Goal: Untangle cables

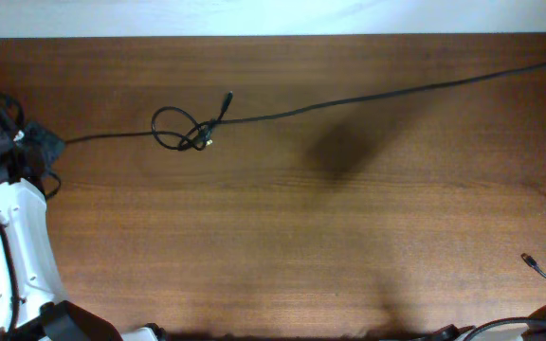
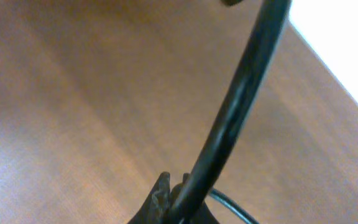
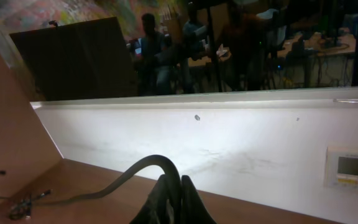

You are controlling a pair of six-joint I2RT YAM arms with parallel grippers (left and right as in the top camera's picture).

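Observation:
Next, my left gripper rises toward the looped knot [image 1: 183, 131], which lies to its right in the overhead view. The taut cable will slacken as my right gripper releases its end.
A thin black cable [image 1: 349, 98] stretches taut across the far half of the wooden table [image 1: 282, 246]. It has a looped knot [image 1: 183, 131] with small plug ends at the left. My left gripper [image 1: 44, 142] at the far left is shut on the cable's left end; in the left wrist view the jaws [image 2: 180, 200] pinch the cable [image 2: 241, 99]. My right gripper [image 3: 179, 194] is outside the overhead view, off the right edge. It is shut on the cable [image 3: 135, 171], which arcs left toward the distant knot [image 3: 23, 205].
A second thin black cable with a plug end [image 1: 536, 266] lies at the right front edge. The left arm's white link [image 1: 17, 256] and base wiring fill the left side. A white wall [image 3: 229, 137] runs along the table's far edge.

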